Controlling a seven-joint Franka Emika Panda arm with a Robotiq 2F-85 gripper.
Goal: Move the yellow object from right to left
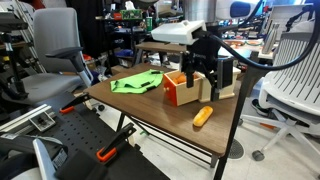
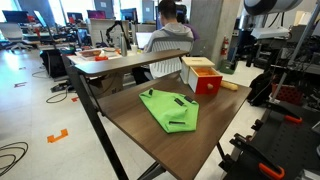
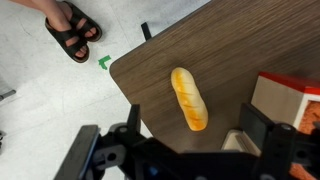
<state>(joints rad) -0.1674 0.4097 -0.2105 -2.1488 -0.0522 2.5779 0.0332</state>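
The robot's fingers are still above the table, so its gripper will next move down onto the yellow object's end nearer the box (image 1: 206, 113) (image 3: 196, 117).
The yellow object (image 1: 203, 116) is a small elongated yellow-orange loaf shape lying flat on the brown table (image 1: 150, 103), near its edge. In the wrist view it (image 3: 189, 98) lies lengthwise between and beyond my fingers. It shows as a pale sliver behind the box in an exterior view (image 2: 231, 86). My gripper (image 3: 190, 135) is open and empty, hovering above the table, apart from the yellow object. In an exterior view the gripper (image 1: 209, 88) hangs above the table beside the wooden box.
An orange-fronted wooden box (image 1: 180, 89) stands mid-table, also in the other exterior view (image 2: 203, 75) and at the wrist view's right edge (image 3: 292, 100). A green cloth (image 1: 137, 83) (image 2: 170, 108) lies beyond it. Office chairs (image 1: 295, 70) surround the table. A person's sandalled feet (image 3: 72, 30) stand nearby.
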